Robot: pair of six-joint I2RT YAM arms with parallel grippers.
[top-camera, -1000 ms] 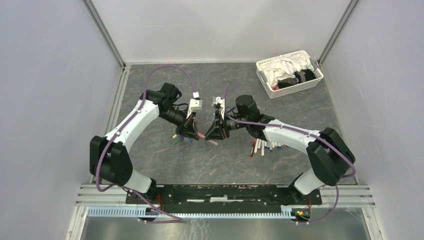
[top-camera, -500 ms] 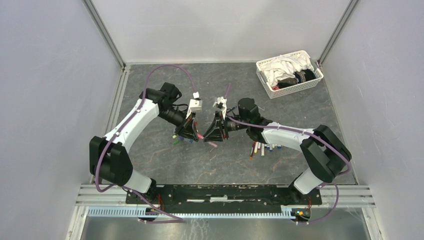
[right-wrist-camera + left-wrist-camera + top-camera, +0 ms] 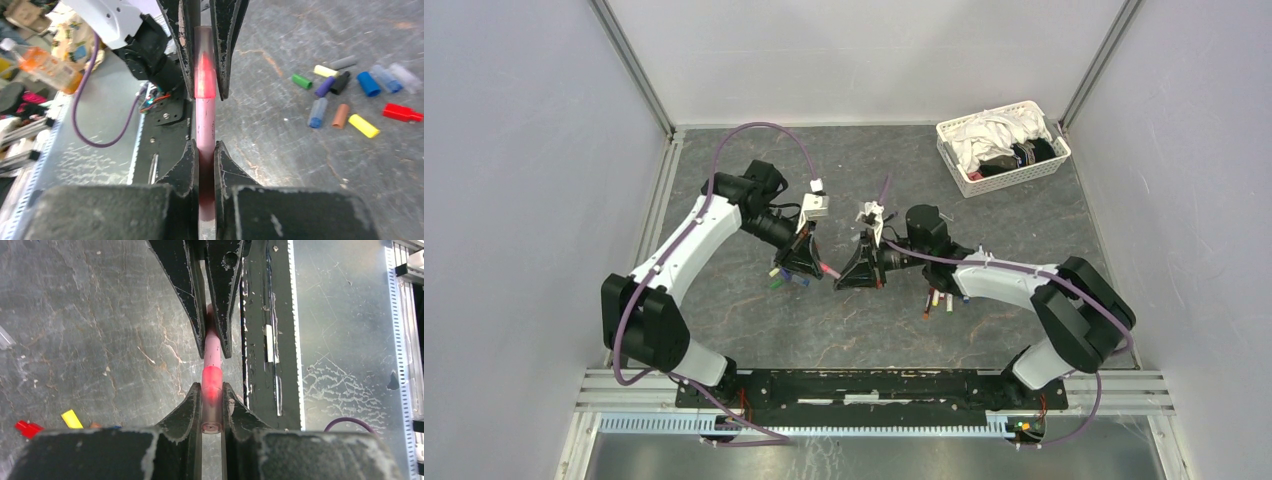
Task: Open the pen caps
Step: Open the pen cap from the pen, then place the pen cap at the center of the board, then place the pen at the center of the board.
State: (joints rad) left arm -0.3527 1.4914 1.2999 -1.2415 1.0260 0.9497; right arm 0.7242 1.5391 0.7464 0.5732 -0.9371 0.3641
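Note:
The heap of pens lies below my right gripper, to its right in the top view. My right gripper needs to move away and down beside the heap next and let go of the pink pen's body (image 3: 204,122).
A pink pen (image 3: 831,271) hangs level between my two grippers above the table's middle. In the left wrist view my left gripper (image 3: 211,388) is shut on the pen's clear, pink-glowing cap (image 3: 211,400). My right gripper (image 3: 205,146) is shut on the pink barrel (image 3: 204,122), facing the left one (image 3: 808,264). The cap still sits on the pen. Several loose pen caps (image 3: 350,95) in green, yellow, blue, red, black and brown lie on the table. A red cap (image 3: 27,428) and a yellow cap (image 3: 71,418) show in the left wrist view. More pens (image 3: 944,295) lie side by side in a row under the right arm.
A white lattice basket (image 3: 1002,176) with cloths stands at the back right corner. The loose caps lie below the left gripper (image 3: 784,279). Grey walls close the table on three sides, and a black rail (image 3: 854,385) runs along the near edge.
The right gripper has closed on the pen's barrel after standing a little open. The right arm has shifted slightly right and nearer. The left gripper keeps its hold.

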